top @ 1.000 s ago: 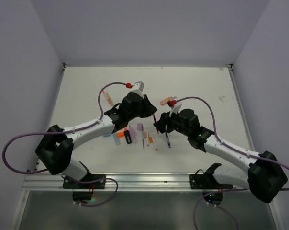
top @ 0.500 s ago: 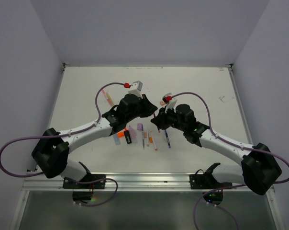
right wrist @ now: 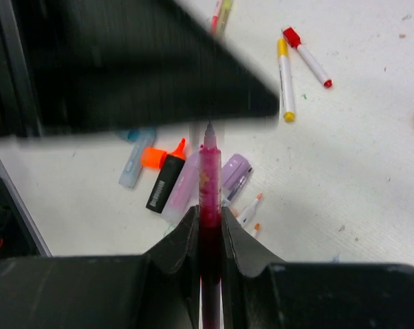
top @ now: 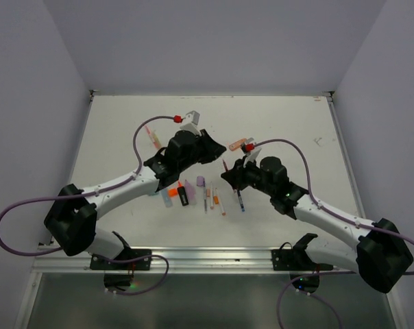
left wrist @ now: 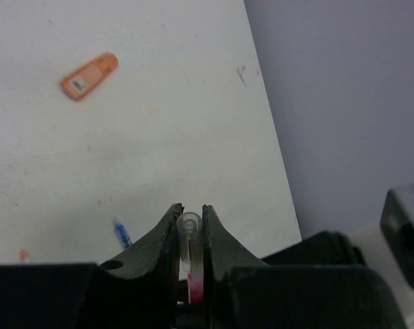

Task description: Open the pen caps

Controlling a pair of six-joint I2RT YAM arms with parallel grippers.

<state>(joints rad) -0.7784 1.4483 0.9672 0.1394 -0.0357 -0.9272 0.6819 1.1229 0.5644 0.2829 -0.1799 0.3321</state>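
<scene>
My right gripper will go down past the blue pen to let go of the red pen, because bare tabletop is below the red pen and to its right in the top view.
My left gripper is shut on a clear pen cap with a red inner end, held up off the table. My right gripper is shut on the barrel of a dark red pen, whose bare tip points toward the blurred left arm. From above, the left gripper and the right gripper stand a little apart, and the red pen slants between them without reaching the cap.
Loose pens and highlighters lie below: an orange-and-black highlighter, a light blue one, a purple one, a yellow-capped pen and a red-capped pen. An orange highlighter lies apart toward the back.
The right gripper shut on the red pen while the grippers met. Since then the left gripper has drawn back and up with the cap, leaving the pen's tip bare.
</scene>
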